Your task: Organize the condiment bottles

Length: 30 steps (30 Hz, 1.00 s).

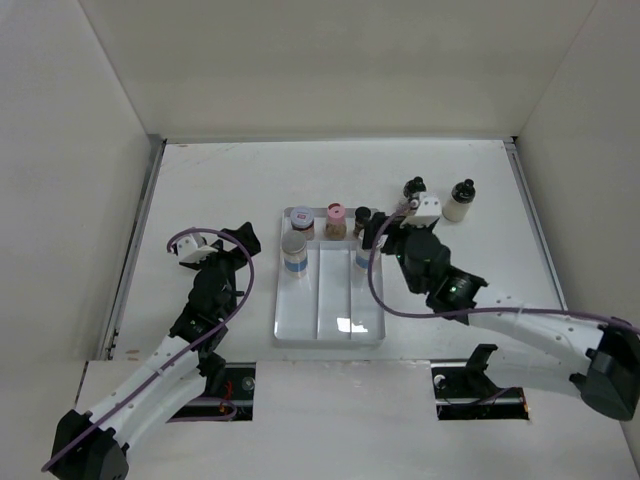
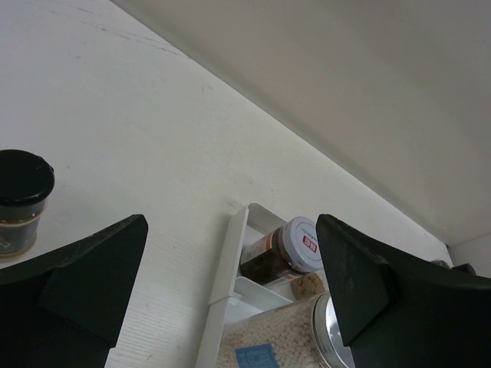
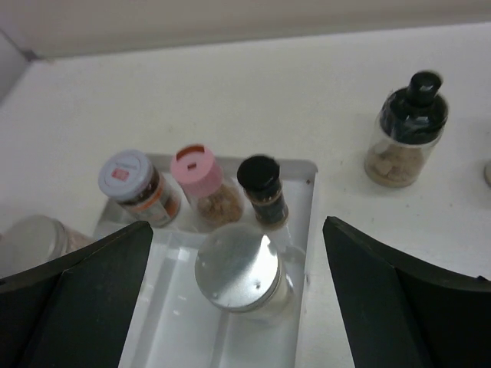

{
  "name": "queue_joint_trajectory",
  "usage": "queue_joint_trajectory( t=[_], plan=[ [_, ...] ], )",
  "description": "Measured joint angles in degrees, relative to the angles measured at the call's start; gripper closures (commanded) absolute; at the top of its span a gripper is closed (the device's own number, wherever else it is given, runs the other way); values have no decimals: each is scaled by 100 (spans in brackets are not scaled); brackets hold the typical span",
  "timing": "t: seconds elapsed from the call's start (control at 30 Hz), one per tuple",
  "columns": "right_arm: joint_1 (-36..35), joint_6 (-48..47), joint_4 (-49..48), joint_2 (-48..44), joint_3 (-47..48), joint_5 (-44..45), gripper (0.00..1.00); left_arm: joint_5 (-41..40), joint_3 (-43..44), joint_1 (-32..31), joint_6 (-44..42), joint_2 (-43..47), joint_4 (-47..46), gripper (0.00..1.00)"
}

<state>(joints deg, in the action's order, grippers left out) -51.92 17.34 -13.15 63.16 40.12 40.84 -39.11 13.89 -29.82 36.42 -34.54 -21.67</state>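
The black-spouted bottle is still outside the tray [image 1: 330,318], below and farther outward. My right gripper needs to move outward past the tray next and lower its open fingers around the bottle.
A white divided tray [image 1: 330,318] holds a white-capped dark jar [image 1: 301,222], a pink-capped bottle [image 1: 335,219], a black-capped bottle [image 1: 362,218] and two silver-capped, blue-labelled jars [image 1: 294,249] [image 1: 361,258]. My right gripper [image 1: 386,236] is open above the right silver-capped jar [image 3: 236,268], its fingers wide of it on both sides. A black-spouted bottle [image 3: 406,130] and a white-filled bottle [image 1: 461,200] stand right of the tray. My left gripper [image 1: 238,243] is open and empty left of the tray wall [image 2: 225,287]. A black-capped jar [image 2: 23,201] stands on the table to its left.
White walls close in the table on the left, back and right. The tray's near half [image 3: 176,337] holds no bottles. The black-spouted bottle [image 1: 414,188] stands just beyond my right wrist.
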Motion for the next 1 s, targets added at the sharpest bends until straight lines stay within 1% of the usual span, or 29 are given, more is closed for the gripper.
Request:
queue_joint_trajectory(
  t=[0.1, 0.13, 0.17, 0.2, 0.3, 0.4, 0.53, 0.57, 0.6, 0.83, 0.9, 1.0],
  plan=[
    [678, 96, 22, -398, 55, -111, 4, -2, 0, -24, 0, 2, 0, 7],
    [1010, 157, 76, -380, 129, -173, 4, -2, 0, -31, 0, 2, 2, 7],
    [1300, 205, 120, -291, 221, -225, 2, 0, 0, -31, 0, 2, 0, 7],
    [1620, 249, 192, -109, 350, -289, 0, 2, 0, -31, 0, 4, 2, 7],
    [2415, 304, 584, 780, 962, -643, 0, 9, 0, -31, 0, 35, 2, 7],
    [2861, 306, 890, 1687, 1488, -942, 0, 15, 0, -17, 0, 39, 0, 7],
    [3206, 313, 1128, 2542, 1893, -1340, 1, 35, 0, -13, 0, 37, 0, 7],
    [3272, 321, 1161, 2688, 1956, -1438, 6, 37, 0, -11, 0, 31, 0, 7],
    [3318, 321, 1178, 2800, 2002, -1517, 8, 39, 0, -7, 0, 20, 0, 7],
    [3436, 321, 1180, 3344, 2391, -1921, 11, 61, 0, -9, 0, -57, 0, 7],
    [3440, 317, 1167, 3491, 2465, -1998, 16, 68, 0, -9, 0, -61, -2, 7],
    [3445, 254, 1161, 3733, 2566, -2039, 29, 72, 0, -9, 0, -70, -9, 7]
  ],
)
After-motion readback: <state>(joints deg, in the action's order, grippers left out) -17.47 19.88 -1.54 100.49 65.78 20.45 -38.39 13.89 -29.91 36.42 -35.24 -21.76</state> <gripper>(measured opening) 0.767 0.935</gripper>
